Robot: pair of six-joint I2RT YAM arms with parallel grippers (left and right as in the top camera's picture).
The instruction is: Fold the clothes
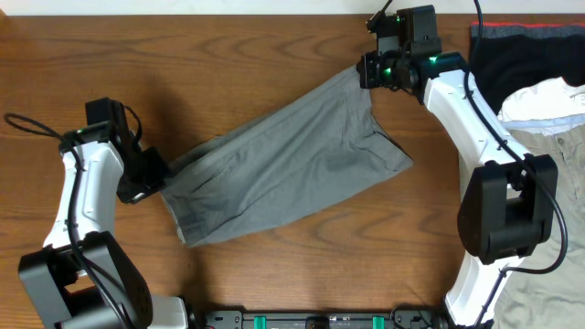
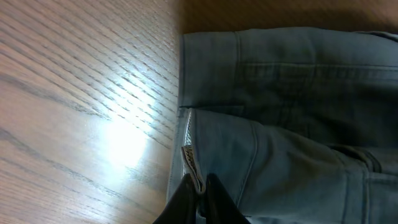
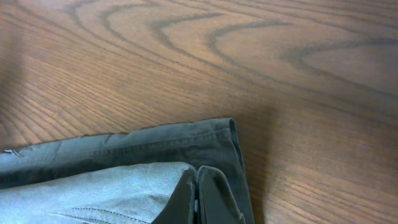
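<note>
My left gripper is going to pull the pinched edge of the shorts outward over the lower layer's far corner [image 1: 177, 164] [image 2: 198, 48] and let it go, because that corner lies uncovered outward of my gripper.
The clothes, a pair of medium-grey shorts [image 1: 292, 169], lie stretched slantwise across the wooden table, from lower left to upper right. My left gripper [image 1: 163, 178] is shut on their left end. In the left wrist view it [image 2: 200, 186] pinches the waistband edge, where a pale zipper strip [image 2: 190, 158] shows beside the grey cloth [image 2: 298, 124]. My right gripper [image 1: 364, 73] is shut on the upper right corner. In the right wrist view it [image 3: 196, 186] clamps a fold of the shorts [image 3: 112, 180] just inside a hemmed edge.
A black garment with a red edge [image 1: 512, 55] lies at the back right. Pale beige trousers [image 1: 558, 119] are heaped in front of it along the right edge. Bare wood [image 1: 228, 55] spreads behind and to the left of the shorts.
</note>
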